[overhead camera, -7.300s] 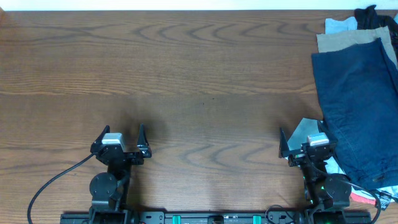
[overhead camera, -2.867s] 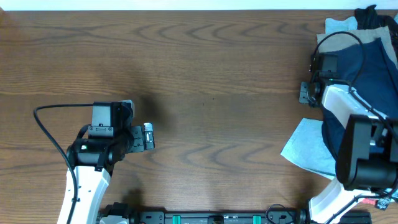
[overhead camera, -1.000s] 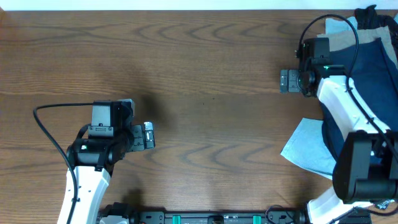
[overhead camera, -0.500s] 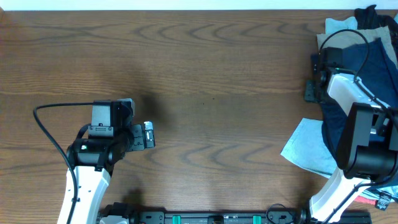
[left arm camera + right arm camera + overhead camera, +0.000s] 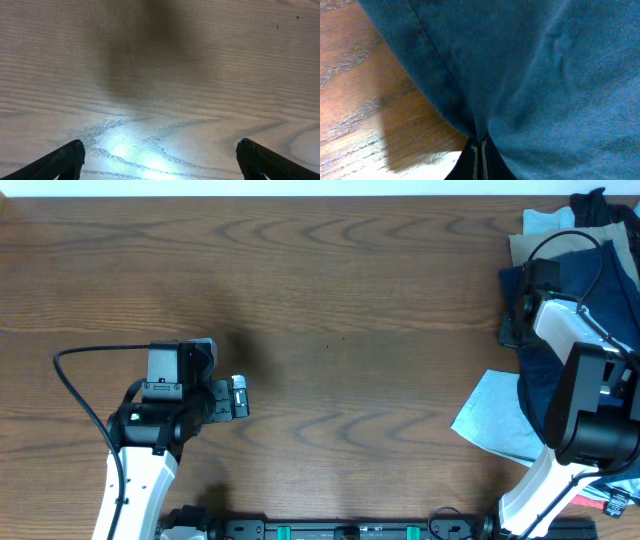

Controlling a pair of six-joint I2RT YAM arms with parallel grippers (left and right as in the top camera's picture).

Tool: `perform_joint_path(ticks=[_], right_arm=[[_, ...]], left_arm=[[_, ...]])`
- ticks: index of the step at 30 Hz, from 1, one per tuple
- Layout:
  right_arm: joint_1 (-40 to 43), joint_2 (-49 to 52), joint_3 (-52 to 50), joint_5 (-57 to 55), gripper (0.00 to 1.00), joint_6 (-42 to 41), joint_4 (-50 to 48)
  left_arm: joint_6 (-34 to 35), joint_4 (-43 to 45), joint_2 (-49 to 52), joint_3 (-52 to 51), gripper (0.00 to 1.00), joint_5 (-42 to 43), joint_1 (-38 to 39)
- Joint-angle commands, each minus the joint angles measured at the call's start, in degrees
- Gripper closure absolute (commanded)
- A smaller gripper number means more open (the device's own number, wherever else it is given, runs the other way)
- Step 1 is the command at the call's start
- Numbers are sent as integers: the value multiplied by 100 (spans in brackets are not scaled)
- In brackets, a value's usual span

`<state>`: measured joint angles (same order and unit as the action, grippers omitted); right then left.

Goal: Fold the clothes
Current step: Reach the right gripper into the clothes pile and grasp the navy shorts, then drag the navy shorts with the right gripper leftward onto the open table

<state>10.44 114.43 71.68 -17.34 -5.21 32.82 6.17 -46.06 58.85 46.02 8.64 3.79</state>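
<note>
My right gripper lifts the navy hem next, carries it to the left in the overhead view and releases it, since clear bare wood lies there.
The clothes, dark navy denim trousers (image 5: 622, 305), lie at the table's right edge, partly under my right arm. My right gripper (image 5: 511, 330) is at their left hem. The right wrist view shows its jaws (image 5: 481, 143) shut, pinching a fold of the navy cloth (image 5: 540, 75) beside bare wood. Far away over the left half of the table, my left gripper (image 5: 238, 397) stands open. Its two dark fingertips (image 5: 72, 152) are wide apart above bare wood, with nothing between them (image 5: 160, 146).
Tan khaki trousers (image 5: 545, 242) and a black garment (image 5: 600, 205) lie behind the navy ones. A pale blue cloth (image 5: 490, 415) pokes out from under them at the front right. A cable (image 5: 90, 352) loops off the left arm.
My right gripper drew back rightward from over the bare wood to the trousers' left hem and shut on the cloth. The left arm tipped its gripper down, then held still.
</note>
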Motion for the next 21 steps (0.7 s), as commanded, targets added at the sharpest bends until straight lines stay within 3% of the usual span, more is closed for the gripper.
perform_joint_path(ticks=[1, 5, 12, 16, 21], right_arm=[[42, -269, 210, 153, 99, -35, 188], [31, -772, 680, 990, 99, -33, 570], [-446, -1556, 1115, 3873, 99, -140, 769], [-1045, -1615, 1113, 4096, 99, -706, 409], [-2020, -1447, 1108, 4059, 96, -800, 0]], left_arm=[[11, 9, 31, 103, 2, -9, -35], [11, 9, 31, 103, 2, -9, -35], [11, 31, 31, 103, 2, -9, -35], [11, 94, 31, 103, 2, -9, -35], [13, 181, 31, 103, 2, -7, -35]])
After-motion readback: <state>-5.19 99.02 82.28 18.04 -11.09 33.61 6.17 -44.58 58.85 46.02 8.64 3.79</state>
